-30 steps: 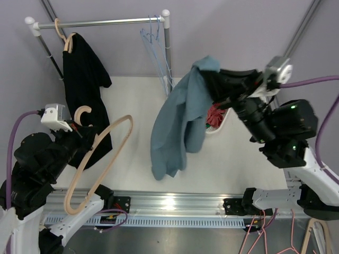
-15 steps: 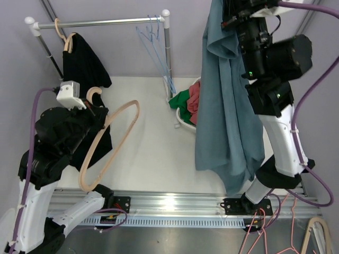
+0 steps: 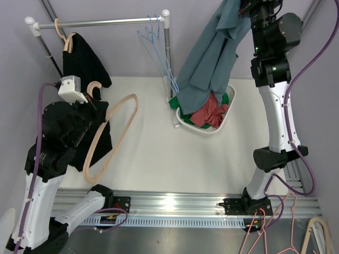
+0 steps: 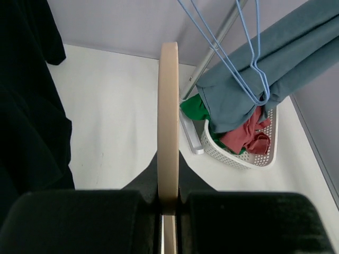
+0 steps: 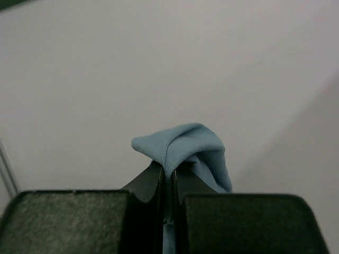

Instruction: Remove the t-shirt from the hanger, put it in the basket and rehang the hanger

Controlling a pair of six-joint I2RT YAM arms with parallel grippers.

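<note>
I need to tilt my right gripper down first, then lower the t-shirt's held fold into the white basket.
The blue-grey t-shirt (image 3: 206, 63) hangs free of the wooden hanger (image 3: 136, 106). My right gripper (image 5: 168, 177), raised high at the back right, is shut on a fold of the t-shirt (image 5: 183, 143). The cloth drapes down and its lower end reaches into the white basket (image 3: 226, 112). My left gripper (image 4: 168, 203) is shut on the bare hanger (image 4: 168, 106), holding it in the air at the left, beside the black garment (image 3: 82, 63). The left wrist view also catches the t-shirt (image 4: 254, 79) over the basket (image 4: 238, 159).
A clothes rail (image 3: 100, 22) runs along the back with the black garment on its own wooden hanger and several blue wire hangers (image 3: 156, 37) near its right post. Red cloth (image 3: 209, 111) and green cloth lie in the basket.
My right arm has lifted the t-shirt and swung it back over the basket, where its lower end now rests. The left arm moved back toward the rail with the hanger and is still moving.
</note>
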